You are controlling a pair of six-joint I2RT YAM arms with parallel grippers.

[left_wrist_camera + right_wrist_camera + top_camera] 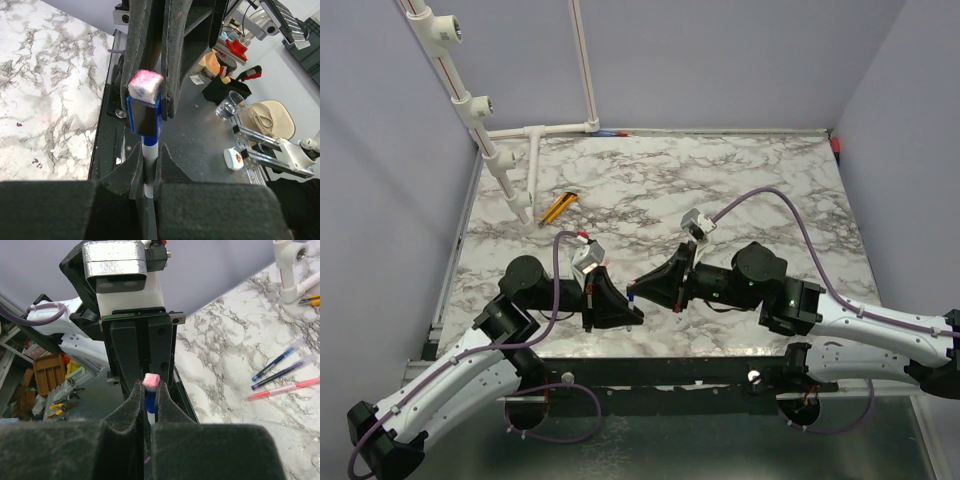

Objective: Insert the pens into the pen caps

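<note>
I should next turn my left gripper to point down and lower it to the bare marble next to the red-pink pen to let go, because the whitish pen has its cap on.
My left gripper is shut on a whitish pen and holds it off the table near the front edge. The pen's blue end sits inside a blue pen cap with a pink-white tip. My right gripper faces the left one and is shut on that cap. In the top view the two grippers meet tip to tip. Three more pens lie on the marble in the right wrist view: blue, dark purple, red-pink. The blue and dark purple ones seem to have clear caps on.
A yellow-and-black flat tool lies at the back left by the white pipe frame. The marble table has grey walls on three sides. A dark metal rail runs along the front edge below the grippers.
</note>
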